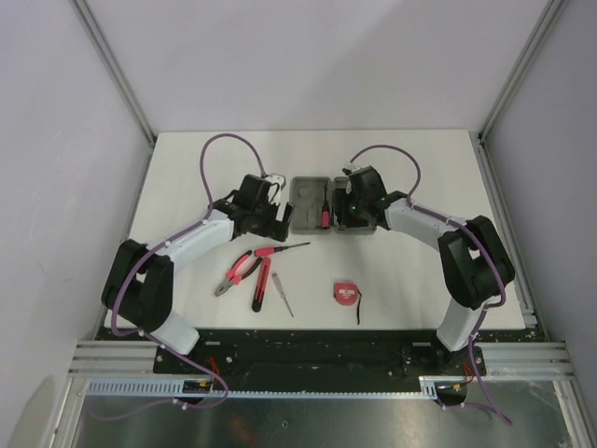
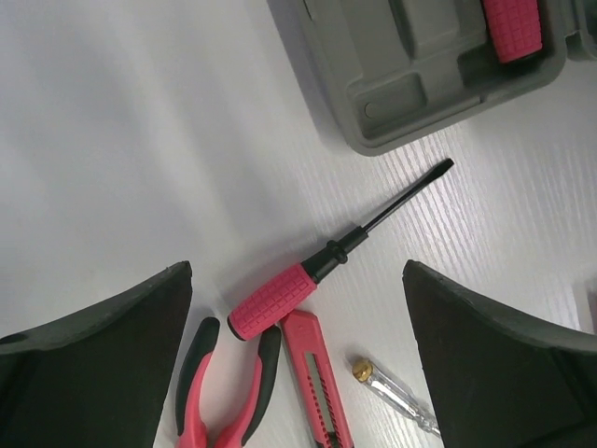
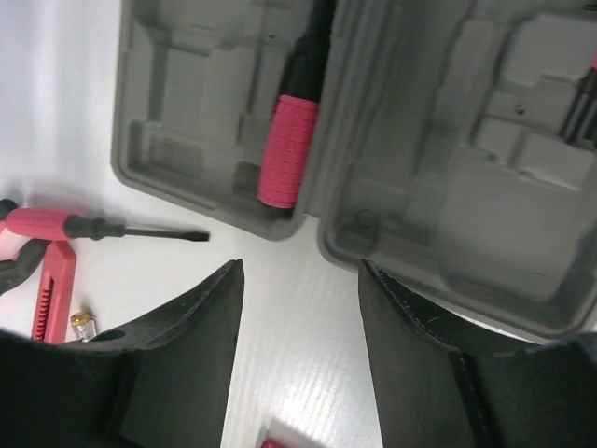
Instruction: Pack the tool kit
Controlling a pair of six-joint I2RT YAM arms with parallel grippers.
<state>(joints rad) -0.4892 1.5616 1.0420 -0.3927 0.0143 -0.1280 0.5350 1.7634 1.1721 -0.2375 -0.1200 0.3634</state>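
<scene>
My right gripper crosses left in the top view and descends next, clear of the pliers [image 1: 238, 271]. It goes down onto the loose screwdriver's black neck [image 1: 282, 249], which lies below it.
The grey tool kit case [image 1: 304, 207] lies open at the back middle of the table, with one red-handled screwdriver [image 3: 289, 149] seated in its left half [image 3: 187, 112]. In front of it on the table lie the pliers [image 1: 238, 271], a second screwdriver [image 2: 280, 301], a red utility knife [image 2: 317, 383], a clear tester screwdriver [image 2: 392, 392] and the tape measure [image 1: 347, 293]. My left gripper [image 2: 297, 269] hovers open over the loose screwdriver, beside the case's left edge. My right gripper [image 3: 300, 271] is open and holds nothing, over the case's right half [image 3: 485, 187].
White walls with metal posts close in the table on three sides. The arm bases and a cable rail [image 1: 317, 359] run along the near edge.
</scene>
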